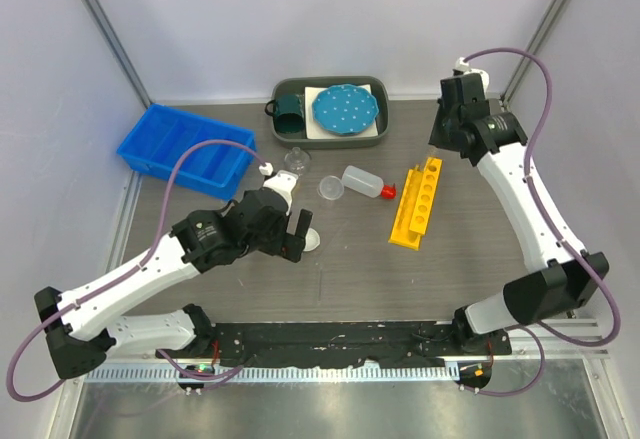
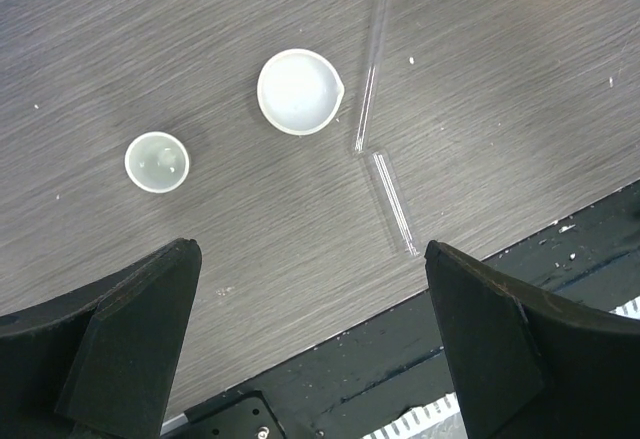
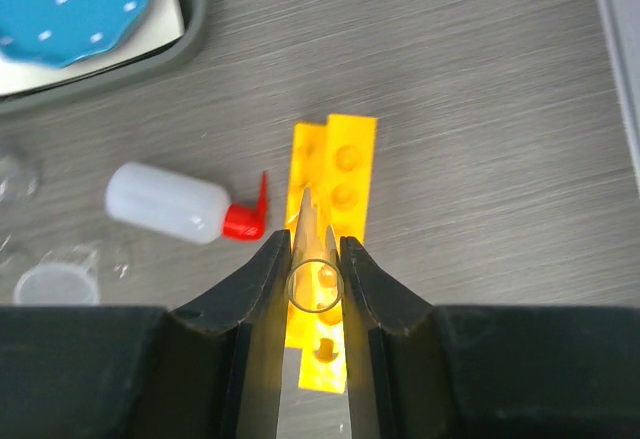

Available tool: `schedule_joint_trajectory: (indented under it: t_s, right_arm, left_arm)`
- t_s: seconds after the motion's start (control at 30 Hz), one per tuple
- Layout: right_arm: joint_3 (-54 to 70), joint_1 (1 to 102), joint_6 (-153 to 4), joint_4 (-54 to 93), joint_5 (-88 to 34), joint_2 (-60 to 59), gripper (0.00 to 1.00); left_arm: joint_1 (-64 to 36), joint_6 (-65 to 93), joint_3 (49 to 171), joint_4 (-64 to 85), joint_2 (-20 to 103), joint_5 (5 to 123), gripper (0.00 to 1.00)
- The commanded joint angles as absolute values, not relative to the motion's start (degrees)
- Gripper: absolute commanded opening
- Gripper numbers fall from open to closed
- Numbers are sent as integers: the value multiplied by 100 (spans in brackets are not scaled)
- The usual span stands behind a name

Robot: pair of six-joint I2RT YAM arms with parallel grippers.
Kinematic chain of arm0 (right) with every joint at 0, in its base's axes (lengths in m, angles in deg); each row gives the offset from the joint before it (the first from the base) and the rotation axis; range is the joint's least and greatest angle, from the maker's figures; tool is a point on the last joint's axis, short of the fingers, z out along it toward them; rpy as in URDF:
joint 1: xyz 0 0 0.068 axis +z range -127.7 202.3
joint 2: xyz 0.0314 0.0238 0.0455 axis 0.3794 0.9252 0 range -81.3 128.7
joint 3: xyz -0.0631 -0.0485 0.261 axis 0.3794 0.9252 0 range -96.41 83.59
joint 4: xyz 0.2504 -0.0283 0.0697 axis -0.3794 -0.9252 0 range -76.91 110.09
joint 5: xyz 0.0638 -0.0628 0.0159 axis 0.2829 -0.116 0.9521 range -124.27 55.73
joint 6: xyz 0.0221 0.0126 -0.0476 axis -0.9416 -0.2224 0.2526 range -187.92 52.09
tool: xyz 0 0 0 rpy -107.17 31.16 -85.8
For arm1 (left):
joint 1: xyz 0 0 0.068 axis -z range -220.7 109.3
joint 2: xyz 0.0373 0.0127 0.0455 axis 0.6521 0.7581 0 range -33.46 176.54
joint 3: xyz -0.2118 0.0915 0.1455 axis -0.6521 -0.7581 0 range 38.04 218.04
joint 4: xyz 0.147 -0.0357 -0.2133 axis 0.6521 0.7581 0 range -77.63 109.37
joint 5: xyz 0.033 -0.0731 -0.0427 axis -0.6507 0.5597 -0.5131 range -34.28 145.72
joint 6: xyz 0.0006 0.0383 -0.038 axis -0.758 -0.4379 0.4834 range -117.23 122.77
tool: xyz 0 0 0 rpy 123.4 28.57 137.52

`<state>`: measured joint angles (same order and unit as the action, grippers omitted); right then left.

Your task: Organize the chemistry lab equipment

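Observation:
The yellow rack's far-end hole (image 1: pixel 433 168) (image 3: pixel 347 157) is empty below the upright test tube, so my right gripper needs to move down next, slide the tube into the hole and let go there.
My right gripper (image 3: pixel 315 246) is shut on a clear glass test tube (image 3: pixel 316 284), seen end-on and held upright above the long yellow holed rack (image 3: pixel 350 164). In the top view this gripper (image 1: pixel 438 145) hangs over the rack's far end (image 1: pixel 418 201). The white squeeze bottle with red nozzle (image 1: pixel 362 181) lies left of the rack. My left gripper (image 2: pixel 308 249) is open and holds nothing, above the near table edge. Beyond it sit two small round dishes (image 2: pixel 299 91) (image 2: pixel 157 161) and two thin glass tubes (image 2: pixel 372 64) (image 2: pixel 393 202). A small clear flask (image 1: pixel 297 159) and a clear beaker (image 1: pixel 330 188) stand mid-table.
A grey tray (image 1: pixel 378 131) at the back holds the teal mug (image 1: pixel 290 111) and the blue white-dotted plate (image 1: pixel 345 107). A blue bin (image 1: pixel 187 145) sits at the back left. The black base rail (image 1: pixel 330 339) runs along the near edge.

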<state>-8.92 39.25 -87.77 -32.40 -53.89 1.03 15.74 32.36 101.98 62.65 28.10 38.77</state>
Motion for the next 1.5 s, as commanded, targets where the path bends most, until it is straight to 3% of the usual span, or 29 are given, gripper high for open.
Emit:
schedule_joint_trajectory:
  t_s: [0.0,0.53,1.47]
  right_arm:
    - [-1327,3496,-8602,-2878,-5694,377,2]
    - [-1292,3407,-8488,-2816,-5835,835,1]
    - [193,3399,-8910,-1972,-5668,932,1]
  left_arm:
    - [1564,3187,10132,6317,2631,3797,100]
    - [1555,3055,10140,6203,2833,3805,100]
    - [1528,3143,10167,6343,2692,3832,100]
